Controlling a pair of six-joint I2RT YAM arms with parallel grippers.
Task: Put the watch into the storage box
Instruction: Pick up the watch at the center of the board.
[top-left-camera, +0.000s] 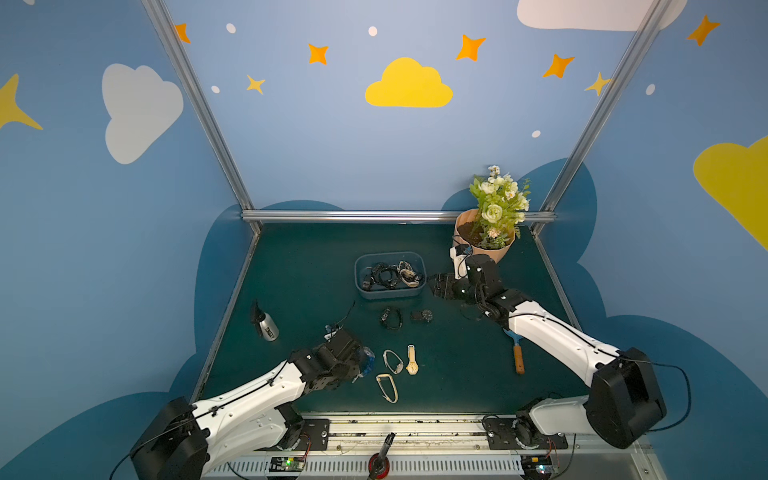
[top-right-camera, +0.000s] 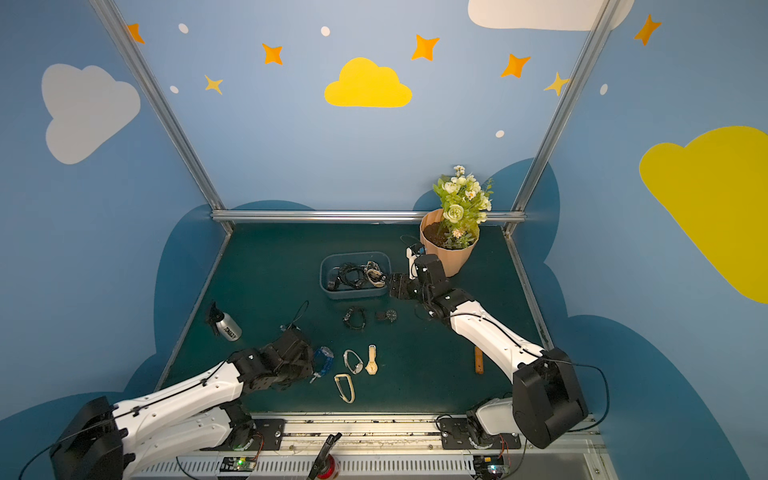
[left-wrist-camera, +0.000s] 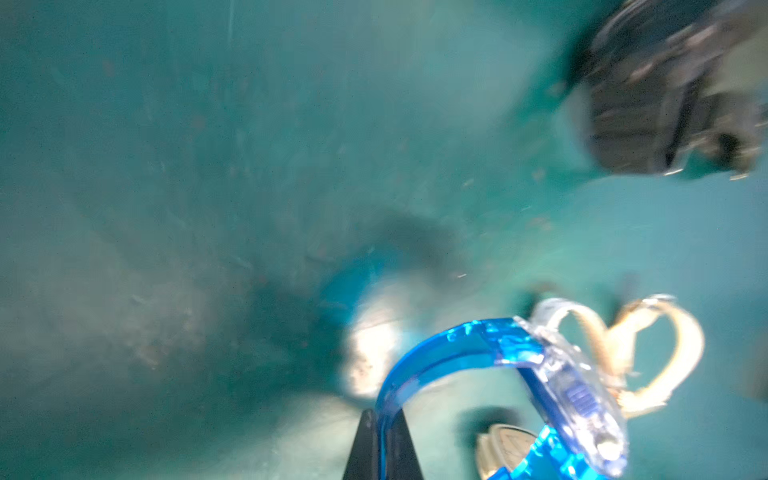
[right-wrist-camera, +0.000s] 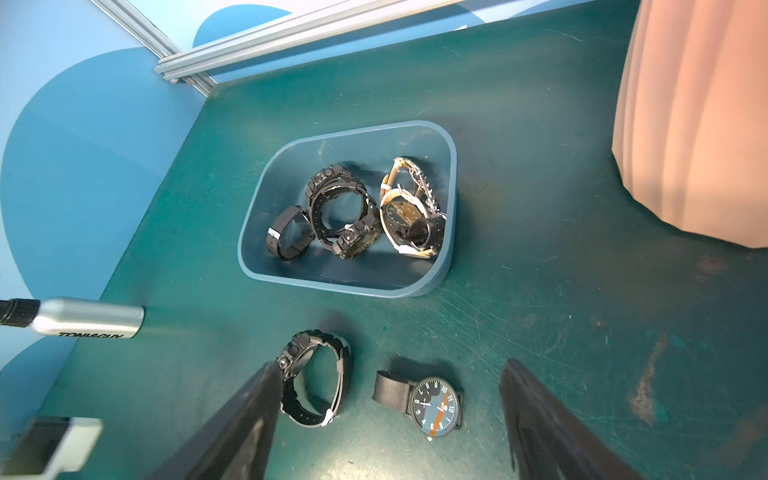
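Note:
The box stands outward of my left gripper, so next my left gripper will lift outward, lower the strap onto the watches in the storage box (top-left-camera: 390, 293) and release it.
My left gripper (left-wrist-camera: 384, 419) is shut on the strap of a translucent blue watch (left-wrist-camera: 561, 374), at the table's front left in both top views (top-left-camera: 368, 361) (top-right-camera: 324, 359). The wrist picture is blurred. The blue-grey storage box (top-left-camera: 390, 293) (right-wrist-camera: 332, 286) sits mid-table with several watches inside. My right gripper (right-wrist-camera: 390, 365) stands open just right of the box (top-left-camera: 436, 284), nothing between its fingers. Below it lie a black watch (right-wrist-camera: 320, 378) and a dark watch with a blue and orange face (right-wrist-camera: 434, 405).
Three beige-strapped watches (top-left-camera: 392, 360) (top-left-camera: 411, 360) (top-left-camera: 387, 388) lie just right of the blue one. A peach flowerpot (top-left-camera: 484, 245) stands at the back right, a silver spray bottle (top-left-camera: 266, 324) at the left, a wooden-handled trowel (top-left-camera: 518, 359) under the right arm.

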